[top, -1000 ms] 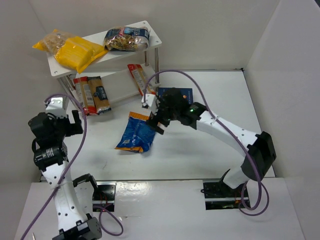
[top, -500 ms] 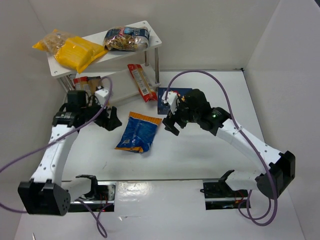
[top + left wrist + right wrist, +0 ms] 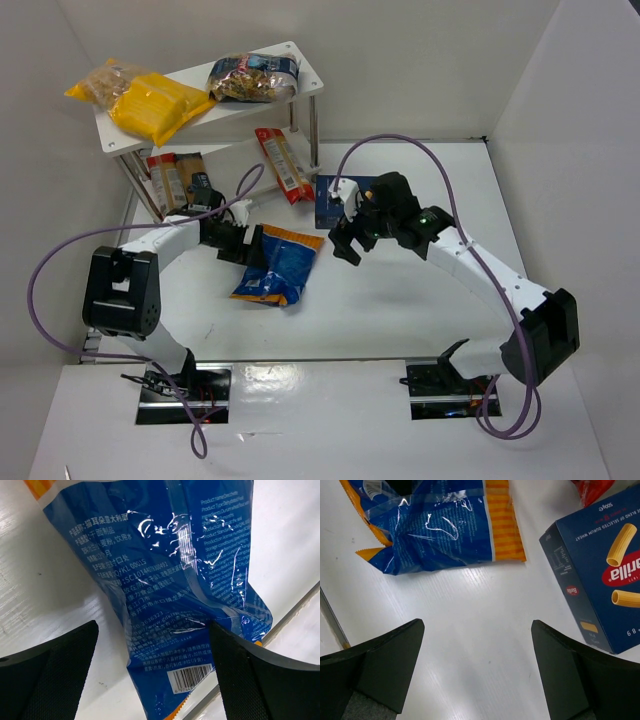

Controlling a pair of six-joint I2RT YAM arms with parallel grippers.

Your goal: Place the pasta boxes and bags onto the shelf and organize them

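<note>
The bag's middle is next for my left gripper, which will go down toward it and then close on the fold (image 3: 265,266) (image 3: 164,617).
The blue bag (image 3: 278,266) with orange ends lies flat on the table in front of the shelf (image 3: 308,72). My left gripper (image 3: 249,249) is open at the bag's left edge. In the left wrist view its fingers (image 3: 60,665) straddle the bag's (image 3: 170,580) barcode end without closing on it. My right gripper (image 3: 345,241) hangs open over bare table between the bag (image 3: 435,525) and the dark-blue pasta box (image 3: 600,580). The box (image 3: 326,197) is partly hidden by the right arm. Nothing lies between the right gripper's (image 3: 477,630) fingers.
A yellow pack (image 3: 155,106) and a clear pasta bag (image 3: 250,78) lie on the shelf's top board. Narrow packs (image 3: 180,186) and a red-edged pack (image 3: 281,162) lie on the lower tier. White walls close in the left, back and right sides.
My left arm has swung in from the far left and down to the bag's left edge. My right gripper has pulled back from the bag toward the box.
</note>
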